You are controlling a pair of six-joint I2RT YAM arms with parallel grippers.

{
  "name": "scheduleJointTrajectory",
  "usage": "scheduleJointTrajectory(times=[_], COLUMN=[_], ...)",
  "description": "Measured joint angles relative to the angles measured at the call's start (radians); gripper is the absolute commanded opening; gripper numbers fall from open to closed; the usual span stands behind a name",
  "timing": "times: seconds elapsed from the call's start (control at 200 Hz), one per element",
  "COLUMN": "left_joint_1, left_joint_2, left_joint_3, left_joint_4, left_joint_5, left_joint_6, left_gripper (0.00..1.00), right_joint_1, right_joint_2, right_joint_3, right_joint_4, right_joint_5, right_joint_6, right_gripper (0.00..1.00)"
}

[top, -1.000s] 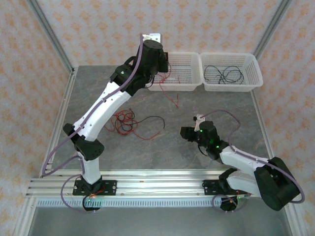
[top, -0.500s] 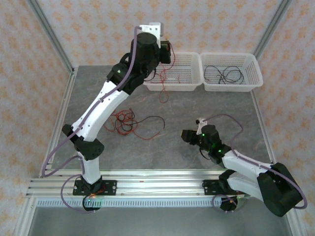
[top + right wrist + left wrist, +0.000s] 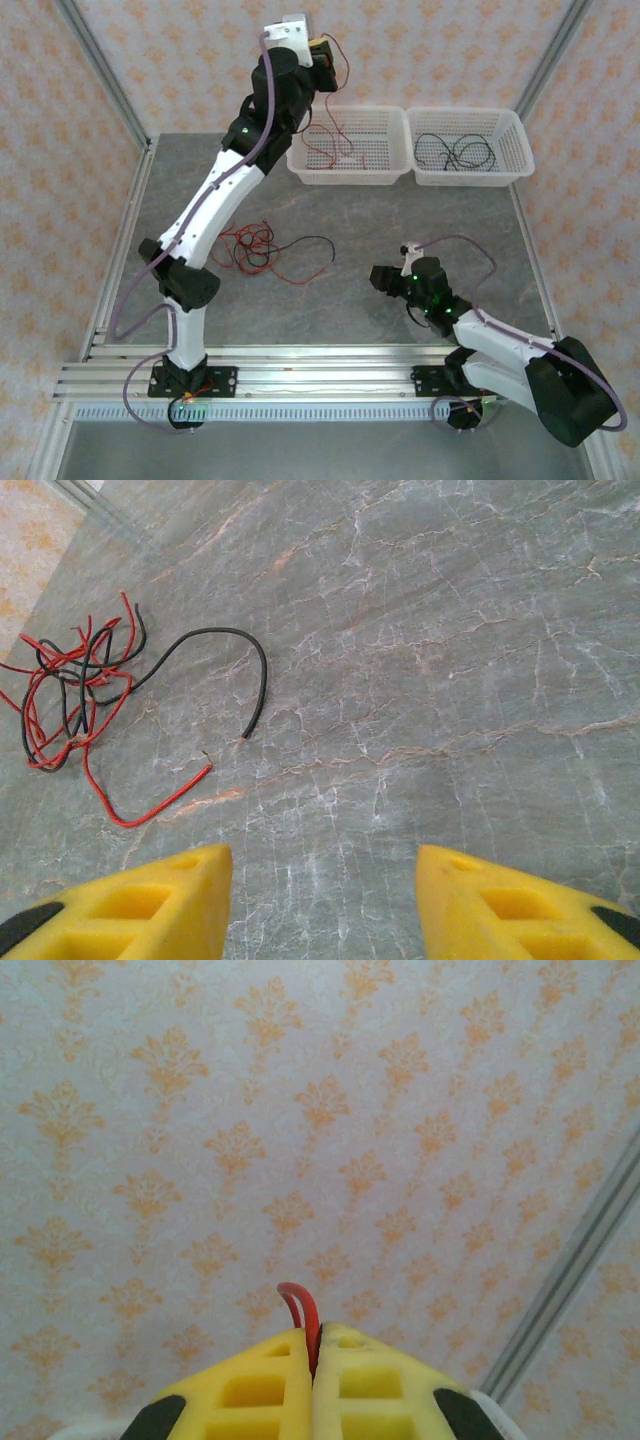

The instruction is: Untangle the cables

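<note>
The red cable (image 3: 334, 128) goes down into the white basket below next, where its hanging length already lies. My left gripper lowers and tips its fingers downward to release it.
My left gripper (image 3: 326, 56) is raised high above the left white basket (image 3: 350, 180). It is shut on a red cable (image 3: 334, 128) that hangs down into that basket. In the left wrist view the red cable (image 3: 306, 1312) loops out from between the closed yellow fingers (image 3: 260, 1390), against the wallpaper. A tangle of red and black cables (image 3: 254, 248) lies on the table left of centre, and in the right wrist view this tangle (image 3: 80, 680) lies ahead to the left. My right gripper (image 3: 379, 277) stands open low over bare table, right of the tangle, its jaws (image 3: 325, 880) holding nothing.
The right white basket (image 3: 465, 178) at the back holds black cables (image 3: 455, 150). The two baskets stand side by side against the back wall. A metal frame rail (image 3: 300, 378) runs along the near edge.
My left arm has lifted higher with the red cable, so the cable's tail has left the table and now hangs into the left basket. The right gripper has barely shifted.
</note>
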Motion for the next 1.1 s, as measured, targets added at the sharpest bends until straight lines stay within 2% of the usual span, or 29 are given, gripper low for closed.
scheduleJointTrajectory(times=[0.33, 0.576, 0.746, 0.906, 1.046, 1.101], left_joint_1=[0.097, 0.115, 0.111, 0.109, 0.109, 0.109], left_joint_2=[0.22, 0.375, 0.436, 0.473, 0.506, 0.521], left_joint_3=[-0.009, -0.029, -0.035, -0.035, -0.035, -0.035], left_joint_4=[0.195, 0.183, 0.15, 0.098, 0.056, 0.039], left_joint_5=[0.075, 0.174, 0.283, 0.34, 0.361, 0.362], left_joint_6=[-0.053, -0.123, -0.161, -0.178, -0.178, -0.177], left_gripper=[0.0, 0.0, 0.0, 0.0, 0.04, 0.1], right_joint_1=[0.0, 0.0, 0.0, 0.0, 0.0, 0.0], right_joint_2=[-0.045, -0.034, -0.027, -0.027, -0.027, -0.027], right_joint_3=[-0.041, -0.041, -0.041, -0.041, -0.041, -0.041], right_joint_4=[0.003, 0.003, 0.003, 0.004, 0.003, 0.003], right_joint_5=[0.001, 0.001, 0.001, 0.001, 0.001, 0.001], right_joint_6=[0.022, 0.025, 0.025, 0.026, 0.026, 0.026], right_gripper=[0.51, 0.51, 0.51, 0.51, 0.51, 0.51])
